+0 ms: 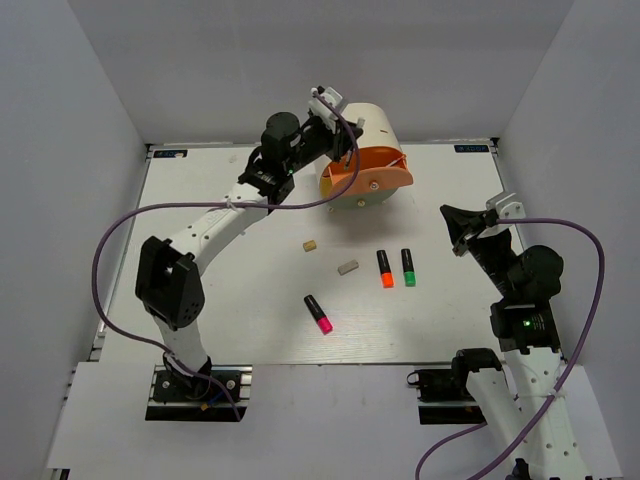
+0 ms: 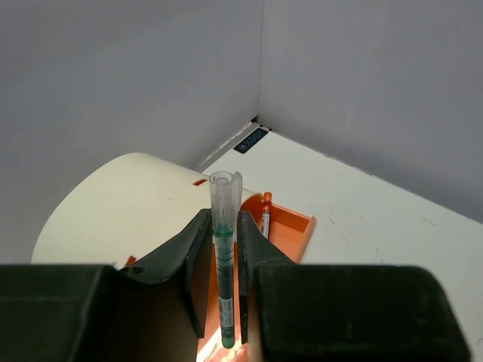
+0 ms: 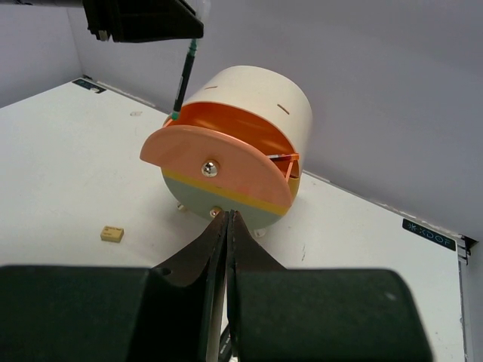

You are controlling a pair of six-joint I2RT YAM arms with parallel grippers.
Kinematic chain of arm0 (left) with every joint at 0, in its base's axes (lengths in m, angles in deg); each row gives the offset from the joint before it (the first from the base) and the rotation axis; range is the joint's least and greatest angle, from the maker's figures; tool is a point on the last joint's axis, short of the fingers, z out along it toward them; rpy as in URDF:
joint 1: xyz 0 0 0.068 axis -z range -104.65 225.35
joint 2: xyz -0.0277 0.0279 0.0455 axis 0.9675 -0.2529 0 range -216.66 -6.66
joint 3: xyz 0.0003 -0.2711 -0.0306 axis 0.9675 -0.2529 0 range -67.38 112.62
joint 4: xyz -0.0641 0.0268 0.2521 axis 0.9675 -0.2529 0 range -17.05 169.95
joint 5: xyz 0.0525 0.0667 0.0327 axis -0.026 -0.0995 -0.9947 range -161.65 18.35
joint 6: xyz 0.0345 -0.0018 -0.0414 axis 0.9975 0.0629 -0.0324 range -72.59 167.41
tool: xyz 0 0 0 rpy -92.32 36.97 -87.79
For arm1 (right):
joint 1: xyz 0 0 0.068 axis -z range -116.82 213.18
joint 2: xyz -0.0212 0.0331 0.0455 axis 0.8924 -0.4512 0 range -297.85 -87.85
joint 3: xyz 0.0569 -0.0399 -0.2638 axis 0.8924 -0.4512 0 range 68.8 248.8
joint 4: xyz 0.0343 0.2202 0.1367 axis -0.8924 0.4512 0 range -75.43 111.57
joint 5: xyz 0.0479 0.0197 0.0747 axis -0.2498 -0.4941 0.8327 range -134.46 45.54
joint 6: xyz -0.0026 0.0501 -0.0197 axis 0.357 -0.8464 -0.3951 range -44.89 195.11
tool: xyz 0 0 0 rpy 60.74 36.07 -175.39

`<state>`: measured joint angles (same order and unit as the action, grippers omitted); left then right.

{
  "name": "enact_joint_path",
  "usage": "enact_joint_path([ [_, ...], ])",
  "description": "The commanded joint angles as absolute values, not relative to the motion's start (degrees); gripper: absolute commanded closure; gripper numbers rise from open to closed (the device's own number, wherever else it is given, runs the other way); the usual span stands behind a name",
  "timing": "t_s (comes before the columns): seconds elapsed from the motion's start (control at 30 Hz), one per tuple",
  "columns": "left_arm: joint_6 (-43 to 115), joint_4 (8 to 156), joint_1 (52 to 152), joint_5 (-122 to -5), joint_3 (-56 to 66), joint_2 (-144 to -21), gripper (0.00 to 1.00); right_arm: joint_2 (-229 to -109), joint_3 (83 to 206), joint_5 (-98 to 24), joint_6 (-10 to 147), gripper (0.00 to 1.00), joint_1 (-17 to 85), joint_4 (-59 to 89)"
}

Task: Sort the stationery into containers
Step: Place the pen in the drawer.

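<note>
The green pen [image 2: 223, 256] hangs near the drawer's side edge, so the left gripper will next move a little to the right in the top view, further over the open drawer [image 1: 365, 173].
The cream half-cylinder organiser [image 1: 372, 128] stands at the back of the table with its salmon-orange top drawer [image 1: 365, 173] pulled open. My left gripper [image 1: 345, 135] is shut on a thin green pen [image 2: 223, 256] and holds it upright above the open drawer [image 2: 287, 226]; the pen also shows in the right wrist view [image 3: 183, 83]. An orange pen [image 2: 265, 214] lies inside the drawer. My right gripper [image 1: 458, 232] is shut and empty, at the right, facing the organiser [image 3: 256, 105]. On the table lie the pink [image 1: 319, 314], orange [image 1: 385, 268] and green [image 1: 408, 267] highlighters, a tan eraser [image 1: 310, 245] and a grey eraser [image 1: 348, 267].
Grey walls enclose the table on three sides. The yellow and grey-green drawers [image 3: 219, 200] are shut below the open one. A purple cable [image 1: 130, 215] loops from the left arm.
</note>
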<state>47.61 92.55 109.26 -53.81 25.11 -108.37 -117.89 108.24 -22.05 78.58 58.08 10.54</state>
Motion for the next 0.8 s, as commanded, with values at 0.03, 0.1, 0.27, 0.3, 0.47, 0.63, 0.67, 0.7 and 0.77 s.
enact_joint_path([
  [0.03,49.5,94.2,110.4,-55.2,28.6,-109.0,0.98,-117.6,107.9,-23.4,79.2,0.94,58.2,8.7],
  [0.1,50.1,93.4,111.0,-56.1,29.2,-110.4,0.90,-117.5,107.9,-23.4,79.2,0.94,58.2,8.8],
  [0.27,51.3,90.8,112.2,-59.3,32.3,-112.7,0.78,-117.3,108.0,-23.5,79.2,0.94,58.2,9.1],
  [0.3,51.9,89.5,112.2,-60.1,33.7,-113.5,0.75,-117.4,107.8,-23.5,79.2,0.94,58.3,9.0],
  [0.47,53.6,85.8,113.4,-60.8,37.5,-115.8,0.70,-117.3,107.9,-23.6,79.2,0.94,58.2,9.0],
  [0.63,55.7,81.3,114.0,-61.9,41.6,-118.0,0.69,-117.1,107.9,-23.8,79.3,0.94,58.3,9.2],
  [0.67,55.8,80.5,114.0,-62.5,41.6,-118.5,0.69,-117.1,107.9,-23.9,79.3,0.94,58.3,9.3],
  [0.7,55.8,80.5,114.0,-62.5,41.6,-118.5,0.67,-117.1,107.9,-23.8,79.2,0.94,58.3,9.3],
  [0.77,56.3,79.9,114.6,-62.5,41.6,-118.5,0.64,-117.1,108.0,-23.8,79.2,0.94,58.2,9.3],
])
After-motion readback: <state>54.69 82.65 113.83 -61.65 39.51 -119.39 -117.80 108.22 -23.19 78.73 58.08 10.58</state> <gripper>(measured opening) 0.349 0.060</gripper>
